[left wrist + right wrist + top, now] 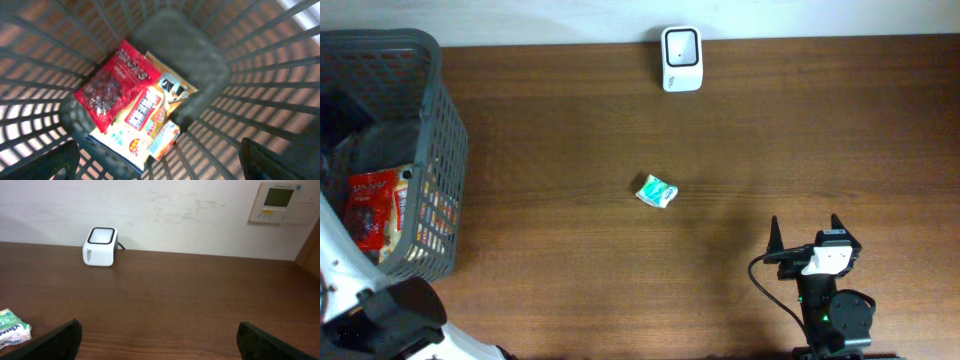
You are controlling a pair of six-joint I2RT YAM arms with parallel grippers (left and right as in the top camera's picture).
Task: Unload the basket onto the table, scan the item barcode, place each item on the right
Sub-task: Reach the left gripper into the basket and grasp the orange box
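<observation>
My left gripper moves down and toward the basket's mesh side next, onto the small orange-and-white packet (pixel 165 139). That packet lies below my open fingers, beside the mesh.
A small green-and-white packet (pixel 657 191) lies on the brown table about midway; its edge shows at the far left of the right wrist view (pixel 12 327). The white barcode scanner (pixel 681 58) (pixel 101 246) stands at the table's back edge. My left gripper (pixel 157 145) hangs open over the inside of the dark basket (pixel 260 85), above a red snack bag (pixel 112 82) and a yellow-and-white packet (pixel 142 120). It holds nothing. My right gripper (pixel 806 222) (pixel 159 325) rests open and empty at the front right, pointing at the back wall.
The grey mesh basket (pixel 430 60) fills the table's left end, with packets inside (pixel 375 205). My left arm's white body (pixel 340 270) rises along the front left. A wall control panel (pixel 282 202) hangs behind the table on the right.
</observation>
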